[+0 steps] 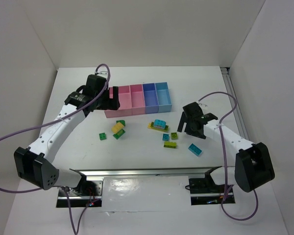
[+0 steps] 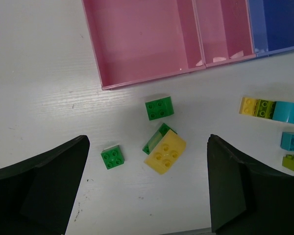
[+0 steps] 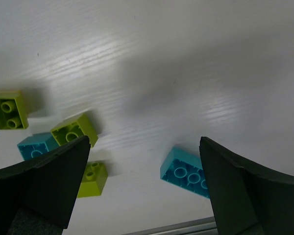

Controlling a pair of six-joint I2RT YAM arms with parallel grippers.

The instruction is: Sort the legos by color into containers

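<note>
My right gripper moves back and down onto the upturned cyan brick (image 1: 195,150) (image 3: 186,171) next, turning to bracket its short ends, since it lies slanted to my fingers.
The four joined bins (image 1: 138,99) stand at the back: two pink, one blue-violet, one light blue. They look empty in the left wrist view (image 2: 137,44). My left gripper (image 1: 108,102) is open and empty, high by the left pink bin. Between its fingers (image 2: 146,144) lie a yellow brick (image 2: 165,152) leaning on a green one, and two dark green bricks (image 2: 111,157) (image 2: 159,108). My right gripper (image 1: 190,128) is open and empty (image 3: 144,142) above an upturned cyan brick (image 3: 186,171). Lime bricks (image 3: 74,129) (image 3: 94,177) lie to its left.
A joined yellow, lime and cyan cluster (image 1: 158,125) lies in front of the blue bins. A lime (image 1: 174,135), a cyan (image 1: 165,137) and another lime brick (image 1: 170,145) lie nearby, with the cyan brick (image 1: 195,149) further right. White walls enclose the table; a metal rail (image 1: 147,171) runs along the near edge.
</note>
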